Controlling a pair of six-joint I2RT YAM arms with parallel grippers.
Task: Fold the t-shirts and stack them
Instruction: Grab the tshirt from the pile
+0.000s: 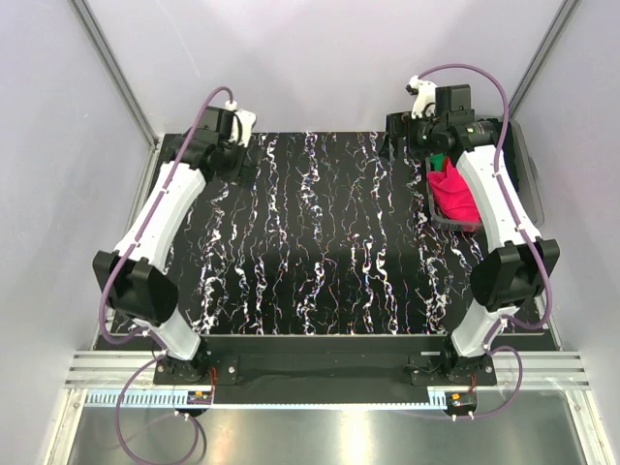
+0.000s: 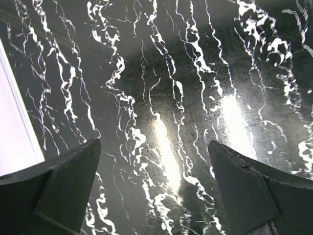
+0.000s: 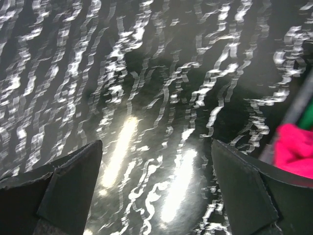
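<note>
The far part of the pinkish-red t-shirt (image 1: 455,194) (image 3: 295,154) lies below and right in the top view, so next my right gripper will move that way and down onto it.
A bright pinkish-red t-shirt (image 1: 455,194) lies crumpled in a dark bin (image 1: 449,223) at the table's right edge, with a bit of green cloth (image 1: 441,161) behind it. In the right wrist view the pink t-shirt (image 3: 293,149) and the green cloth (image 3: 308,117) show at the far right. My right gripper (image 3: 156,144) hangs open over bare table just left of the bin, at the back right (image 1: 399,136). At the back left, my left gripper (image 2: 154,144) is open too, with nothing between its fingers (image 1: 239,160).
The table top (image 1: 320,242) is black with white marble streaks. A metal frame post (image 1: 116,77) and white walls close in the back and sides. A white wall edge (image 2: 14,132) shows left of the left gripper. A grey panel (image 1: 528,170) lies beyond the bin.
</note>
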